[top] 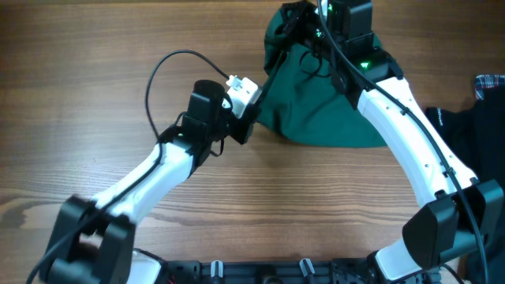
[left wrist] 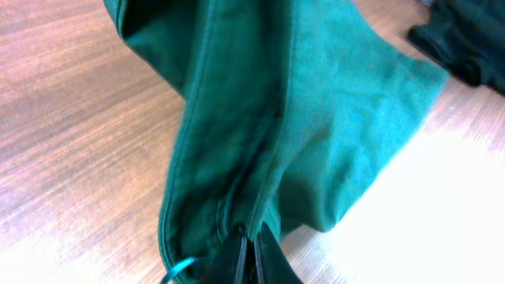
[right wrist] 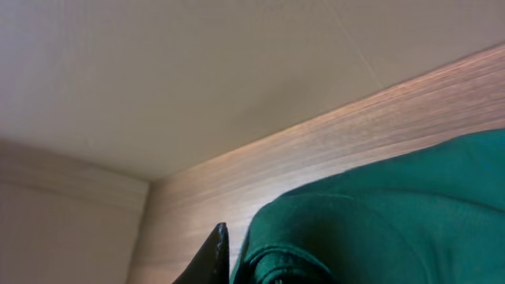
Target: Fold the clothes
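I should next move my left gripper down and back to the bare tabletop there, spread the bunched garment and release its edge.
The dark green garment (top: 323, 102) lies bunched on the far middle of the wooden table. It is pulled up between both grippers. My left gripper (top: 252, 118) is shut on its left edge. In the left wrist view the closed jaws (left wrist: 254, 256) pinch a folded seam of the green fabric (left wrist: 316, 102), with a thin cord loop beside them. My right gripper (top: 296, 24) holds the garment's far top corner. In the right wrist view one black finger (right wrist: 217, 256) shows against the bunched green fabric (right wrist: 394, 213), which hides the other finger.
A black garment (top: 473, 118) lies at the right edge of the table, also seen in the left wrist view (left wrist: 465, 39). A plaid cloth (top: 491, 83) sits just beyond it. Bare wooden tabletop (top: 95, 71) stretches to the left and front.
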### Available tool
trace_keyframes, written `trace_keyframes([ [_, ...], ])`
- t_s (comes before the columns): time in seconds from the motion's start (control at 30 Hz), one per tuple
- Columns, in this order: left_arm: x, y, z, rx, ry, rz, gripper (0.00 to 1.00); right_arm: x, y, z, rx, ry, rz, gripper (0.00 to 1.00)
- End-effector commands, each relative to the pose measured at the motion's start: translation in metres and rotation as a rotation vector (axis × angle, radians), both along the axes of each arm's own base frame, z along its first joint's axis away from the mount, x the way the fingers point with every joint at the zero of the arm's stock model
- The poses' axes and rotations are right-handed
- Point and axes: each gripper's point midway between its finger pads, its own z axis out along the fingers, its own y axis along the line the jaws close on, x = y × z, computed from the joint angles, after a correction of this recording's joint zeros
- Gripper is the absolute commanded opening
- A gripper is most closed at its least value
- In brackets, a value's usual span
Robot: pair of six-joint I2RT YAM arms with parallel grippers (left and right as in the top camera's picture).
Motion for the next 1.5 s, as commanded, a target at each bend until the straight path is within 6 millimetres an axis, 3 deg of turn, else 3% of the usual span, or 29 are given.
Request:
trace_keyframes([
  [0.0, -0.016, 0.004, 0.006, -0.009, 0.061, -0.010, 0.04, 0.009, 0.002, -0.001, 0.064, 0.026, -0.050, 0.18],
  [0.2, -0.029, 0.001, -0.004, -0.039, 0.193, 0.044, 0.04, 0.025, 0.026, -0.026, 0.139, 0.050, 0.027, 0.19],
  [0.37, -0.046, 0.001, -0.019, 0.004, 0.271, 0.030, 0.04, 0.039, 0.043, -0.059, 0.171, 0.077, 0.062, 0.20],
  [0.5, -0.063, 0.009, -0.033, 0.041, 0.380, 0.054, 0.04, 0.050, 0.073, -0.084, 0.188, 0.034, 0.111, 0.19],
  [0.57, -0.069, 0.013, -0.038, 0.061, 0.409, 0.059, 0.04, 0.050, 0.089, -0.094, 0.195, 0.020, 0.136, 0.30],
  [0.63, -0.070, 0.014, -0.040, 0.065, 0.418, 0.060, 0.04, 0.047, 0.105, -0.102, 0.199, 0.011, 0.162, 0.56],
  [0.67, -0.070, 0.014, -0.040, 0.065, 0.418, 0.060, 0.04, 0.044, 0.113, -0.103, 0.203, 0.003, 0.179, 0.75],
  [0.73, -0.070, 0.014, -0.039, 0.065, 0.418, 0.060, 0.04, 0.040, 0.124, -0.094, 0.222, -0.033, 0.224, 0.88],
  [0.8, -0.070, 0.014, -0.040, 0.065, 0.418, 0.060, 0.04, 0.034, 0.135, -0.069, 0.274, -0.115, 0.311, 0.95],
  [0.9, -0.071, 0.014, -0.040, 0.066, 0.420, 0.060, 0.04, 0.024, 0.143, -0.030, 0.340, -0.260, 0.417, 0.99],
  [1.0, -0.074, 0.016, -0.042, 0.075, 0.437, 0.062, 0.04, 0.019, 0.145, -0.018, 0.447, -0.219, 0.433, 0.99],
  [1.17, -0.075, 0.016, -0.043, 0.077, 0.442, 0.062, 0.04, 0.025, 0.142, -0.062, 0.593, 0.156, 0.285, 0.99],
  [1.47, -0.074, 0.016, -0.042, 0.076, 0.437, 0.061, 0.04, 0.008, 0.133, -0.130, 0.260, 0.221, 0.335, 0.99],
])
